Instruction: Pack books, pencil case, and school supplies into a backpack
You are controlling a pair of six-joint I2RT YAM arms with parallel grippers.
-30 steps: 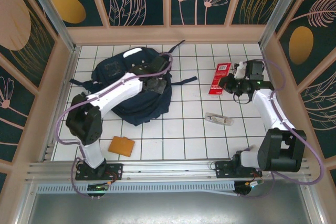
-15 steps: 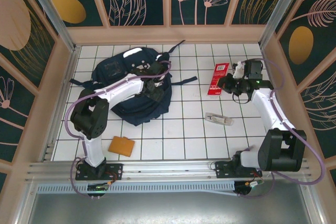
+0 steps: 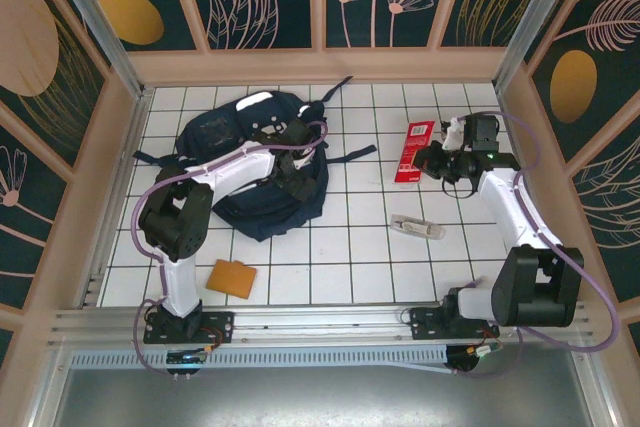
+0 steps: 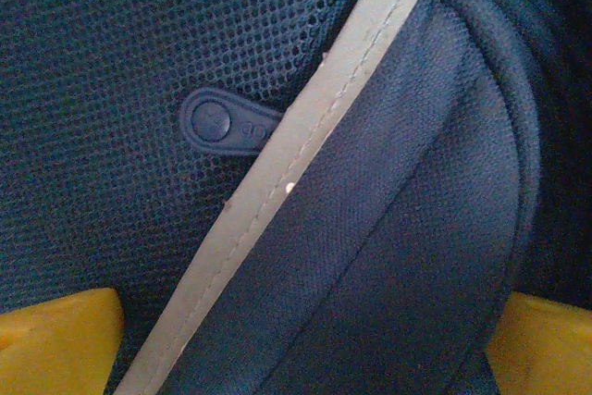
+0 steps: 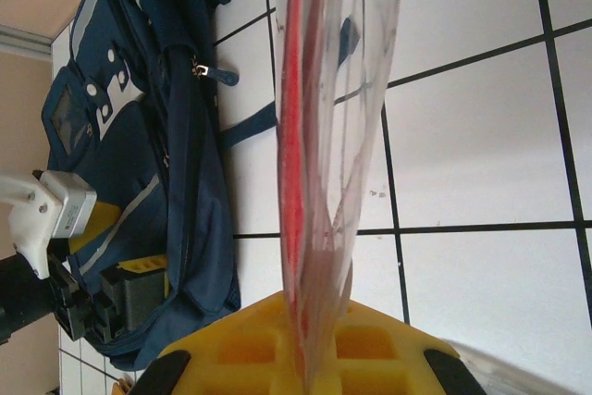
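The right gripper carries the red flat pack across the tiles next and brings it down into the navy backpack before releasing it.
The navy backpack lies flat on the tiled table at the back left. My left gripper hovers close over its right side. It is open, its yellow fingertips spread wide above navy fabric and a pale grey strip, gripping nothing. My right gripper is shut on the right edge of a red flat pack in a clear sleeve, one of the school supplies, and holds it flat. An orange-tan pad and a pale slim piece lie loose. Books and pencil case are out of view.
Black straps trail from the backpack toward the table's middle. Wooden walls close in the table on three sides, and a metal rail runs along the near edge. Bare white tiles lie between the arms.
My left gripper has opened over the backpack and its elbow has shifted slightly to the right. The backpack's right side has settled slightly. The right arm and red pack have not moved.
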